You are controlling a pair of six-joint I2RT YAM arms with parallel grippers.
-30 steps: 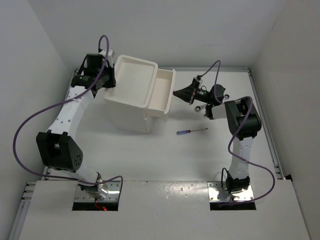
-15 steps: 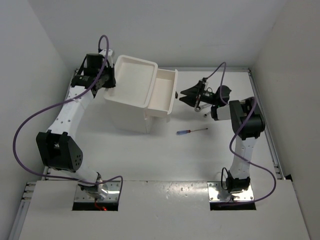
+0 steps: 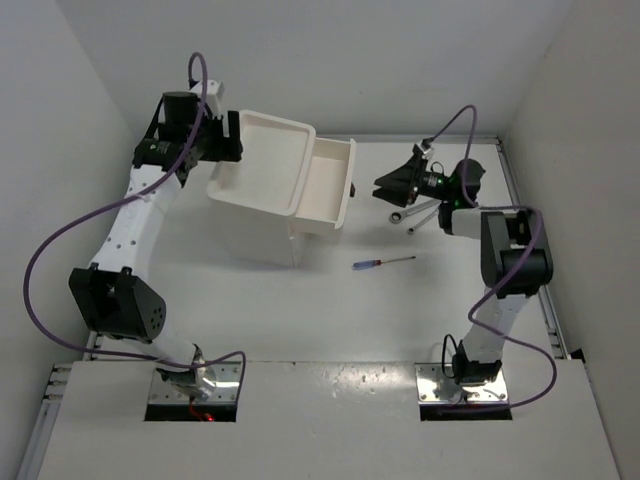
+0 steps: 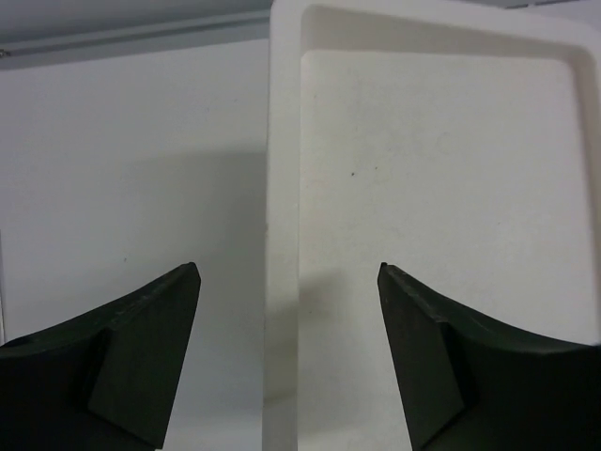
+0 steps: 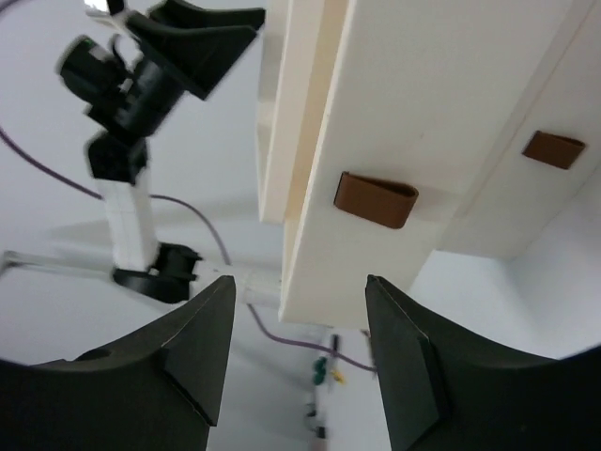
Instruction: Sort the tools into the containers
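Note:
The screwdriver's blue-red handle (image 3: pixel 372 264) lies flat below my right gripper, nearer my base, so it should next move back and down, tilting its fingers downward onto the handle.
The containers are a white cabinet (image 3: pixel 262 225) with a shallow tray top (image 3: pixel 268 158) and one drawer (image 3: pixel 331 186) pulled out to the right. My left gripper (image 3: pixel 234 150) is open at the tray's left rim (image 4: pixel 282 188), one finger on each side and not touching it. My right gripper (image 3: pixel 382 189) is open just right of the drawer. It faces the drawer's brown handle (image 5: pixel 376 199) and holds nothing. A silver wrench (image 3: pixel 414 212) lies under the right wrist. The screwdriver (image 3: pixel 383 262), with its blue-red handle, lies on the table in front.
A second drawer handle (image 5: pixel 552 148) shows lower on the cabinet front. The table's back wall is close behind the cabinet, and side walls close the table in left and right. The left arm (image 5: pixel 122 85) shows behind the cabinet in the right wrist view.
My right gripper let go of the drawer handle, opened and drew back to the right, leaving the drawer pulled out. My left gripper opened at the tray rim and lifted slightly.

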